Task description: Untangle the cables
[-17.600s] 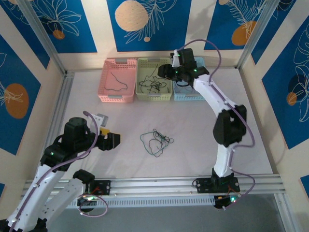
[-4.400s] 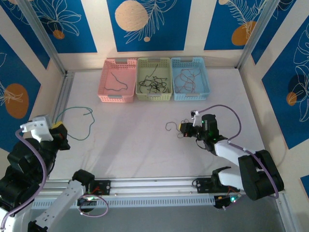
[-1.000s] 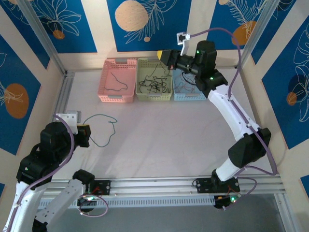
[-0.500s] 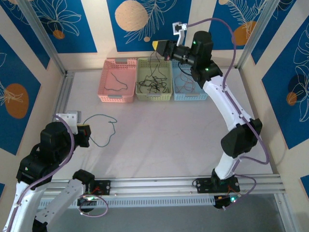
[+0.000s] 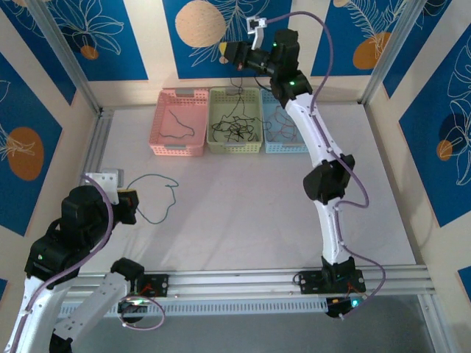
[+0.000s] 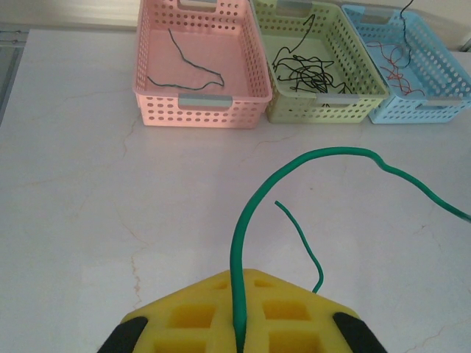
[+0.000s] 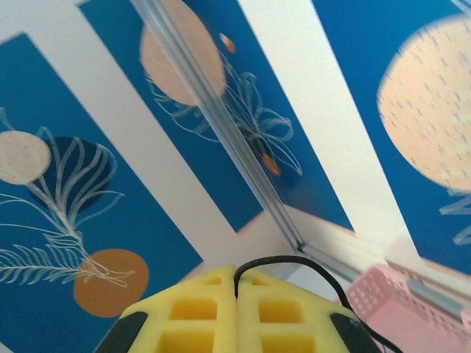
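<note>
The green basket [image 5: 235,149], where the other black cables lie, is below, so the right gripper should next lower toward it and release the thin black cable.
My left gripper [image 5: 134,200] sits well above the left of the table, shut on one end of a green cable [image 5: 159,195]. In the left wrist view this cable [image 6: 293,159] arcs out from between the yellow pads [image 6: 199,309] and curves off right over the table. My right gripper [image 5: 227,51] is raised high in front of the back wall, above the green basket [image 5: 235,149]. It is shut on a thin black cable [image 7: 294,262] that hangs down toward that basket. A tangle of black cables [image 5: 234,131] lies inside it.
Three baskets stand in a row at the back. The pink basket [image 5: 176,152] holds one dark cable, the blue basket [image 5: 276,149] holds red cables. The right arm [image 5: 316,147] stretches over the blue basket. Metal frame rails run along the table's left and near edges.
The right gripper has risen and swung back from over the table to above the green basket, carrying the black cable. The left gripper and green cable have moved too.
</note>
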Controlling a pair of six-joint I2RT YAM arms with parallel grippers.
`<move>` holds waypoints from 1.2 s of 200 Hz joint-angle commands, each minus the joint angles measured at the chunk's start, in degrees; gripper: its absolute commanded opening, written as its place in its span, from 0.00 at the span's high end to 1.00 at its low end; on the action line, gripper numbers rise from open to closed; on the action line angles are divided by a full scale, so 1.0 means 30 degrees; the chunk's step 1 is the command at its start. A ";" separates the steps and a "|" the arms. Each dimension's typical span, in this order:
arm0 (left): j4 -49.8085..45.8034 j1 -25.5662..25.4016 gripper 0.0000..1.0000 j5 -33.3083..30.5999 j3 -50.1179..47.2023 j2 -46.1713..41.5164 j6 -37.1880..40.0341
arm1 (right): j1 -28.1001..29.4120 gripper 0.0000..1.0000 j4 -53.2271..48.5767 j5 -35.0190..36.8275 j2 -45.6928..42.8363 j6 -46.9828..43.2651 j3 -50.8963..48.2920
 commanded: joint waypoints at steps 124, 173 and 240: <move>0.0508 -0.0081 1.00 0.0442 -0.0381 -0.0138 -0.0197 | -0.0776 0.91 -0.2179 -0.0088 0.1241 0.0020 -0.1206; 0.0590 -0.0083 1.00 0.0749 -0.0526 -0.0007 -0.0334 | -0.1122 0.79 -0.3575 0.0491 0.1047 0.0247 -0.4378; 0.1477 -0.0076 1.00 0.1115 -0.0145 0.0681 -0.0431 | -0.1344 0.53 -0.4936 0.0947 -0.1466 -0.1117 -0.7908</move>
